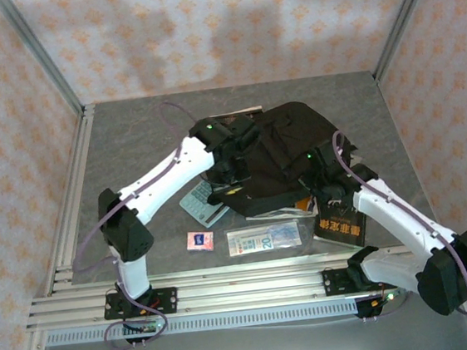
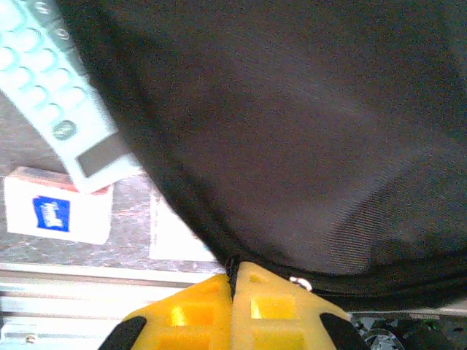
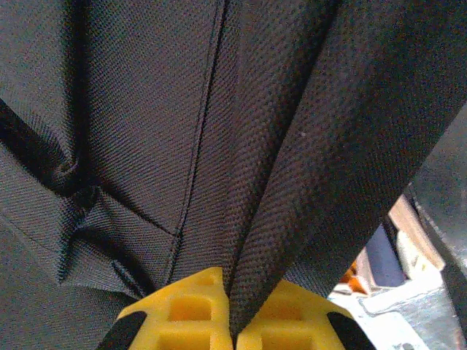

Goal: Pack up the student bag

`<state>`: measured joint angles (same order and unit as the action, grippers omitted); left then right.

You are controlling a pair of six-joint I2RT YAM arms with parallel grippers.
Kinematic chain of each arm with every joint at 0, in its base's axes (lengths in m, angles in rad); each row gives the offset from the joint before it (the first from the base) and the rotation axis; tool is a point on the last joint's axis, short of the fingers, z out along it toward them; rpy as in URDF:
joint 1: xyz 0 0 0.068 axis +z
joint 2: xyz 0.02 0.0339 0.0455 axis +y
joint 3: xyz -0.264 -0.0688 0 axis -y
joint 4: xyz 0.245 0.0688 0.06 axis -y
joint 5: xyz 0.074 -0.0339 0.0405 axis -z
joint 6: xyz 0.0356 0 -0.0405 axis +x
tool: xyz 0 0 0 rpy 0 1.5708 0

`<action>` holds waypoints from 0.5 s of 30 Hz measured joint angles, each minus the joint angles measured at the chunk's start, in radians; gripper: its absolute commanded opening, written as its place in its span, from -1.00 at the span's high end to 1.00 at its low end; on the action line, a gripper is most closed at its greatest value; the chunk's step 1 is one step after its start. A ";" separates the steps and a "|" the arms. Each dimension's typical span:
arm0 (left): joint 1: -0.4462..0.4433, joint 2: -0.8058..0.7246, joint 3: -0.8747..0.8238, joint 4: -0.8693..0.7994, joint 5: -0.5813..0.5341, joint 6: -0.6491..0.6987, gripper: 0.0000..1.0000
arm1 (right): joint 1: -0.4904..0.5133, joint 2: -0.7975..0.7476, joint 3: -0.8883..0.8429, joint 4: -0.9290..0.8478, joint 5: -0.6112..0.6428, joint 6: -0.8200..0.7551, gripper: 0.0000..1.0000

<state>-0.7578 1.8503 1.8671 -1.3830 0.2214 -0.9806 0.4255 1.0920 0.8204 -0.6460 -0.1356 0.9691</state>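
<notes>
I need to move my left gripper outward and toward the pale teal calculator (image 1: 202,203) (image 2: 60,98), then open its fingers, because they are shut beside the bag's black zipper edge with no fold of the bag between them.
The student bag (image 1: 289,144), a large black fabric backpack, lies in the middle of the table with both arms at its near edge. My left gripper (image 1: 232,175) is at the bag's left front edge. In the left wrist view its yellow fingers (image 2: 201,299) are pressed together, and the left gripper (image 2: 233,271) is shut on the bag's black zipper edge (image 2: 292,146). My right gripper (image 1: 325,184) is at the bag's right front side. In the right wrist view the right gripper (image 3: 244,288) is shut on a fold of the bag's fabric (image 3: 277,182).
A pale teal calculator (image 1: 203,201) (image 2: 58,95) lies left of the bag. A small pack of tissues (image 1: 199,240) (image 2: 58,215) and a flat clear pouch (image 1: 263,238) lie near the front rail. A black book with orange lettering (image 1: 339,226) lies front right. Another book (image 1: 281,213) pokes out from under the bag.
</notes>
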 measured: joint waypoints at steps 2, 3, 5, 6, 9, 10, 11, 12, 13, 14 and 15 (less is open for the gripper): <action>0.032 -0.041 -0.044 0.006 -0.007 0.010 1.00 | -0.008 0.007 0.015 -0.013 0.011 -0.018 1.00; 0.053 -0.062 -0.062 0.010 -0.013 0.015 1.00 | -0.011 0.010 0.022 -0.016 0.013 -0.027 1.00; 0.085 -0.084 -0.074 0.014 -0.028 0.027 1.00 | -0.021 0.018 0.034 -0.020 0.013 -0.042 1.00; 0.100 -0.092 -0.075 0.017 -0.037 0.038 1.00 | -0.028 0.024 0.041 -0.021 0.013 -0.051 1.00; 0.139 -0.103 -0.075 0.017 -0.079 0.063 1.00 | -0.056 0.047 0.056 -0.021 0.016 -0.089 1.00; 0.150 -0.103 -0.075 0.018 -0.087 0.069 1.00 | -0.063 0.054 0.061 -0.020 0.015 -0.103 1.00; 0.159 -0.103 -0.075 0.018 -0.096 0.075 1.00 | -0.069 0.063 0.068 -0.018 0.012 -0.122 1.00; 0.163 -0.103 -0.075 0.019 -0.099 0.083 1.00 | -0.071 0.074 0.079 -0.016 0.005 -0.147 1.00; 0.164 -0.103 -0.075 0.022 -0.098 0.087 1.00 | -0.074 0.089 0.097 -0.015 -0.003 -0.172 1.00; 0.162 -0.103 -0.075 0.027 -0.098 0.090 1.00 | -0.074 0.111 0.125 -0.016 -0.013 -0.199 1.00; 0.156 -0.103 -0.075 0.033 -0.096 0.093 1.00 | -0.075 0.140 0.162 -0.016 -0.023 -0.227 1.00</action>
<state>-0.6022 1.7473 1.7924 -1.3499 0.1257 -0.8875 0.3504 1.2316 0.9821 -0.6617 -0.1585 0.7418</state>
